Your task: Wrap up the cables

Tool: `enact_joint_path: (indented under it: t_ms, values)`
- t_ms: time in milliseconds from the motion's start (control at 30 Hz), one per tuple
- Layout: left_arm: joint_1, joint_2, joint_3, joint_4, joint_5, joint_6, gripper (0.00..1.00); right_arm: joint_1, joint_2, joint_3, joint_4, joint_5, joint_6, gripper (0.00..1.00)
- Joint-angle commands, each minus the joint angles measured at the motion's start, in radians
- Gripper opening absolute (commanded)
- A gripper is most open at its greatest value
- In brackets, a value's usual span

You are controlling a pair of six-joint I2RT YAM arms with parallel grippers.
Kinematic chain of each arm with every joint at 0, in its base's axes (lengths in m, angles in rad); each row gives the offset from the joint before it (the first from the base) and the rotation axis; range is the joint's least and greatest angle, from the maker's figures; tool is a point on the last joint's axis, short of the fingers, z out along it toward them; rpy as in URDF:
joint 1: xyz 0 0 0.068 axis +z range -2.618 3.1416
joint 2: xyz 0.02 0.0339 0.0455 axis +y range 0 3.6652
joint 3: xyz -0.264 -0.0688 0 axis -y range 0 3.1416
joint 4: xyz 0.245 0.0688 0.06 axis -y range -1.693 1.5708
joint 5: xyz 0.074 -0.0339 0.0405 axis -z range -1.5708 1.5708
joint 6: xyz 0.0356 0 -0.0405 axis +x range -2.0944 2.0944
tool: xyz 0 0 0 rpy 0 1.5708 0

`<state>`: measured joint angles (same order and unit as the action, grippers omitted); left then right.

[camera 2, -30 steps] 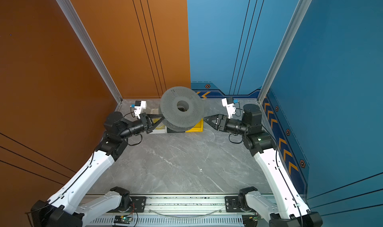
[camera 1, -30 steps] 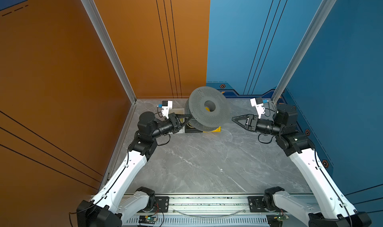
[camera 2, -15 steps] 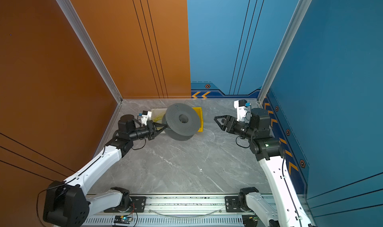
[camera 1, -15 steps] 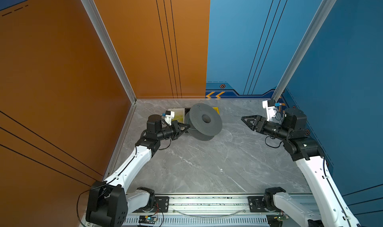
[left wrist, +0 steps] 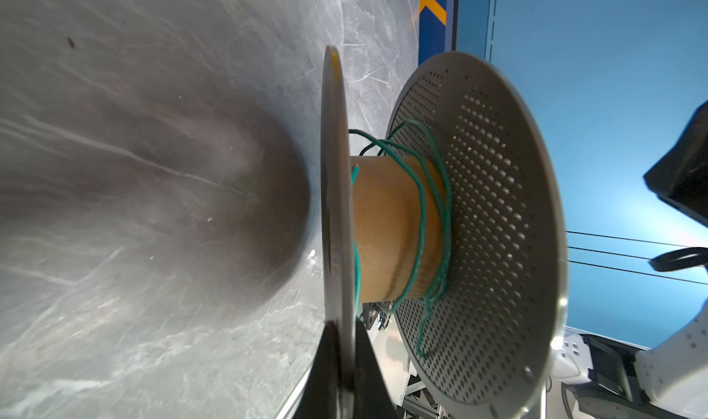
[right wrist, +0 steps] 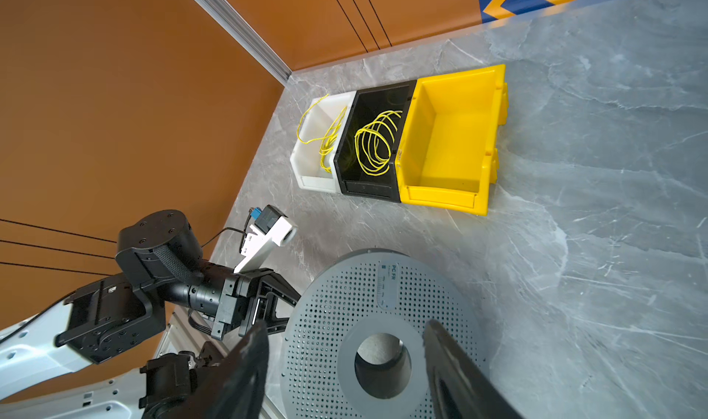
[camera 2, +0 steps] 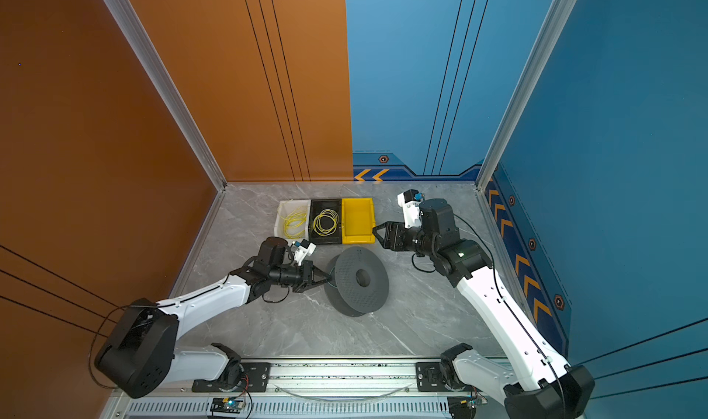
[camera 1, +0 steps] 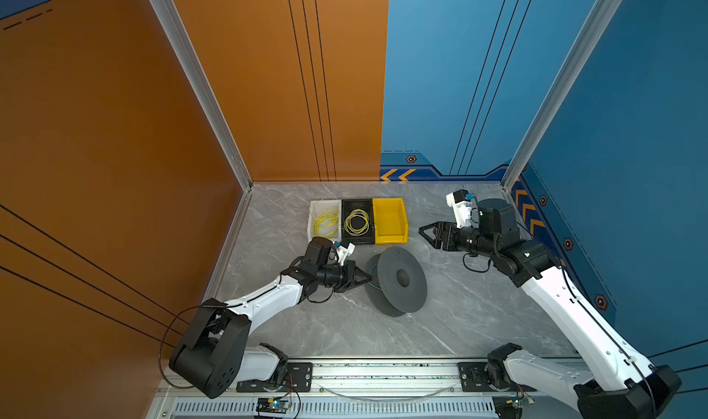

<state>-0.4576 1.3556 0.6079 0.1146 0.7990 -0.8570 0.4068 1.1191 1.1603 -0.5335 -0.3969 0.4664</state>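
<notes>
Next I need to lower and level my left gripper down toward the grey table below the spool [left wrist: 269, 220] to release the spool's rim, because the spool still stands tilted.
A grey spool [camera 1: 396, 281] [camera 2: 358, 281] hangs tilted in the air, low above the grey table in both top views. My left gripper [camera 1: 367, 279] [camera 2: 327, 281] is shut on the rim of its lower flange [left wrist: 333, 206], with the jaws pinching the flange edge [left wrist: 341, 363]. The cables, one thin teal-green wire [left wrist: 423, 214], lie in loose turns round the brown core [left wrist: 383, 229], with one end hanging against the perforated flange [left wrist: 490, 225]. My right gripper [camera 1: 423, 233] [camera 2: 377, 231] [right wrist: 344, 367] hovers open and empty behind and to the right of the spool, apart from it.
A white bin [camera 1: 311, 225], a black bin [camera 1: 356, 206] and a yellow bin [camera 1: 389, 222] stand in a row at the back. Yellow wire coils [camera 1: 325, 222] [camera 1: 357, 222] lie in the white and black ones. Orange and blue walls close off three sides.
The left arm has brought the spool down from in front of the bins to the near middle of the table. The right gripper has opened a little wider and stands apart.
</notes>
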Motion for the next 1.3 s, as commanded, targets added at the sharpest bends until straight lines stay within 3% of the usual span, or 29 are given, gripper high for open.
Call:
enact_joint_path:
  t_ms: [0,300,733,1067,1267]
  values:
    - [0.003,0.007,-0.018,0.056,0.026,0.082,0.0,0.017,0.029,0.033,-0.008,0.039,-0.034,0.65]
    - [0.057,0.035,-0.072,0.09,0.033,0.091,0.0,0.088,0.102,0.045,0.047,0.026,-0.031,0.62]
    - [0.079,0.22,-0.08,0.103,-0.109,0.157,0.0,0.109,0.164,0.035,0.08,0.034,-0.043,0.63]
    - [0.088,0.309,-0.042,0.039,-0.213,0.195,0.0,0.112,0.121,0.015,0.138,0.028,-0.019,0.63]
    - [0.097,0.279,-0.045,-0.033,-0.252,0.224,0.17,0.113,0.109,0.0,0.147,0.019,-0.014,0.63]
